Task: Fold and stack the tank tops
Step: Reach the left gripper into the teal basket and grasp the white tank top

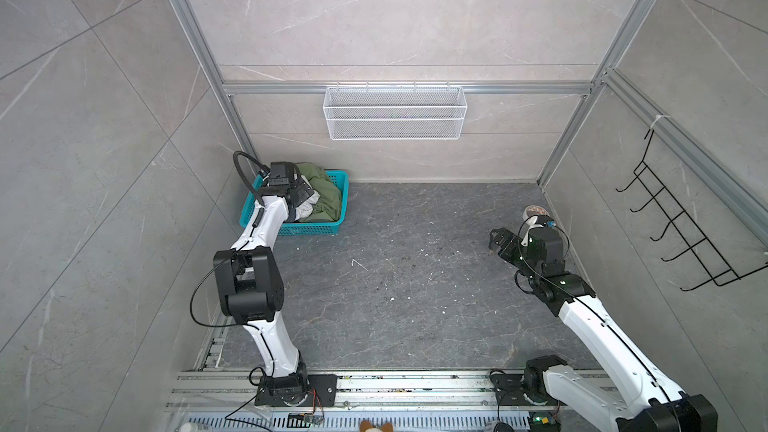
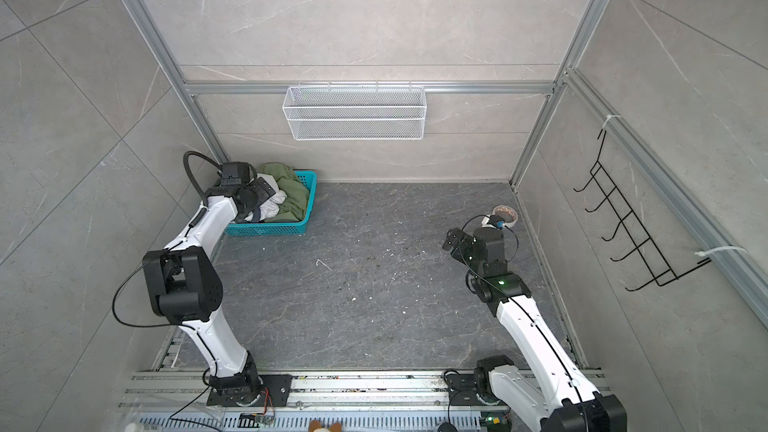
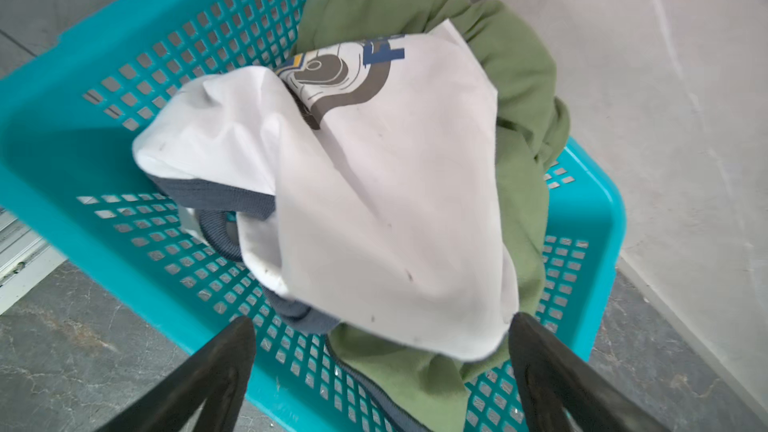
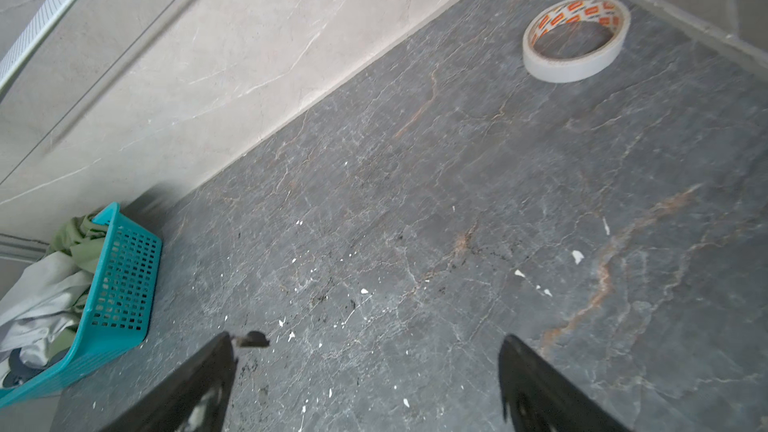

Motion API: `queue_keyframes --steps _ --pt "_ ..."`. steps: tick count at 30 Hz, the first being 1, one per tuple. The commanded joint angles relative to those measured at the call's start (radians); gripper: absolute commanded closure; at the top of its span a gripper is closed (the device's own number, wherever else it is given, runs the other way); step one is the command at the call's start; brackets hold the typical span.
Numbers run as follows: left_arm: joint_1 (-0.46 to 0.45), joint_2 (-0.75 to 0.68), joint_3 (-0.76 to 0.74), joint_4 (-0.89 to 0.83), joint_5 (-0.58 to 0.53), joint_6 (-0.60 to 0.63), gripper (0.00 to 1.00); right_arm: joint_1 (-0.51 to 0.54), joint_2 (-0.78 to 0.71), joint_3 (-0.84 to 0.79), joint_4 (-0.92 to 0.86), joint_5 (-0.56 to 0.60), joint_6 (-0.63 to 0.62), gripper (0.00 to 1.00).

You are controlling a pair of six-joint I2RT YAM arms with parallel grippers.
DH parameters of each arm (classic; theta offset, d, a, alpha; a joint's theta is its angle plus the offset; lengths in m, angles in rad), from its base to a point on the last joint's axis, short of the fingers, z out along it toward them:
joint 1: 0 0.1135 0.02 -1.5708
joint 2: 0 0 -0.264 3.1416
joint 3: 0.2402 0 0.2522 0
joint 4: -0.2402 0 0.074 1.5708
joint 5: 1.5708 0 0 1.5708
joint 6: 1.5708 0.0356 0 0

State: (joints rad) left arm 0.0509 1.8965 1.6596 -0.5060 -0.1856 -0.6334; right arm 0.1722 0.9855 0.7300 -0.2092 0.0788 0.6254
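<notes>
The white tank top lies above the green one. My open left gripper should move down into the teal basket [image 3: 83, 160] onto the plain bulge of the white tank top [image 3: 400, 300].
Two tank tops lie crumpled in a teal basket [image 3: 83, 160] at the back left. The white tank top [image 3: 395, 201] with dark trim and a round badge print lies on top. Under and behind it bulges the olive green tank top [image 3: 523, 76]. In both top views the white one [image 1: 309, 206] [image 2: 272, 201] and the green one [image 1: 328, 197] [image 2: 295, 197] show beside my left wrist. My left gripper [image 3: 382, 320] [image 1: 305, 193] hangs open just over the white cloth, holding nothing. My right gripper [image 4: 368, 336] [image 1: 494, 241] is open over bare floor at the right.
A roll of tape [image 4: 573, 68] [image 1: 536, 211] lies near the right wall, behind my right gripper. A white wire basket [image 1: 395, 112] hangs on the back wall and a black hook rack [image 1: 685, 234] on the right wall. The teal basket [image 4: 120, 284] stands against the back left corner.
</notes>
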Motion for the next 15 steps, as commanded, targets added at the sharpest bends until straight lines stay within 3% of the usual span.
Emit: queue_keyframes --steps 1,6,15 --pt "0.003 0.063 0.095 -0.088 -0.023 0.032 0.07 0.006 0.008 -0.009 0.004 -0.053 -0.024 0.01" --pt "0.003 0.133 0.162 -0.106 -0.011 0.03 0.18 0.01 0.02 -0.008 0.005 -0.082 -0.036 0.01" --pt "0.003 0.15 0.209 -0.086 0.047 0.035 0.68 0.026 0.034 -0.001 -0.002 -0.098 -0.038 0.02"
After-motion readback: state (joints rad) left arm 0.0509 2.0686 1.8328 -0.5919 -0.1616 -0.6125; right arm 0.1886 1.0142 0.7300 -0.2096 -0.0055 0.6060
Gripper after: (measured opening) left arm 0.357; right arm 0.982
